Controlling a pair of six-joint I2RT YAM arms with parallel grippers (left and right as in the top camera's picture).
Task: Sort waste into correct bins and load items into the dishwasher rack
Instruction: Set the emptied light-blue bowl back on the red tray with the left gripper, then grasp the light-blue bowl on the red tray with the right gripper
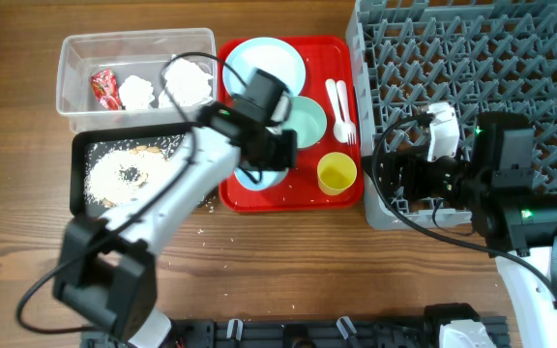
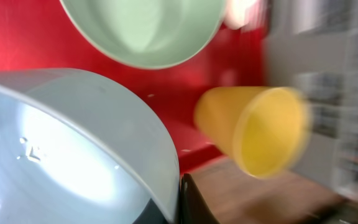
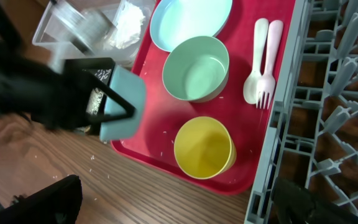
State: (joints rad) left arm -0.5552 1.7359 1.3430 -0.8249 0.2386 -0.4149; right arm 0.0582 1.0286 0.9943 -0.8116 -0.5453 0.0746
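The robot's right hand is going to cross over next to the light blue bowl (image 1: pixel 257 177) below it, to its left in the overhead view, and come down onto the bowl's nearer rim by the yellow cup.
My left gripper (image 1: pixel 259 162) is shut on the rim of a light blue bowl (image 1: pixel 257 177), tilted over the red tray's front left; this bowl fills the left wrist view (image 2: pixel 61 149) beside the finger (image 2: pixel 178 200) and shows in the right wrist view (image 3: pixel 124 102). A second bowl (image 1: pixel 304 121), the plate (image 1: pixel 264 66), yellow cup (image 1: pixel 337 172), and spoon and fork (image 1: pixel 340 108) sit on the red tray (image 1: pixel 351 198). My right gripper (image 1: pixel 393 179) is open and empty over the grey rack's (image 1: pixel 482 87) front-left corner, its fingers spread wide in the right wrist view (image 3: pixel 179 208).
The clear tub (image 1: pixel 75 87) at the back left holds white napkins (image 1: pixel 187 82) and a red wrapper (image 1: pixel 104 89). The black tray (image 1: pixel 80 155) in front of it holds beige food scraps (image 1: pixel 124 176). Crumbs lie on the wooden table (image 1: pixel 288 261).
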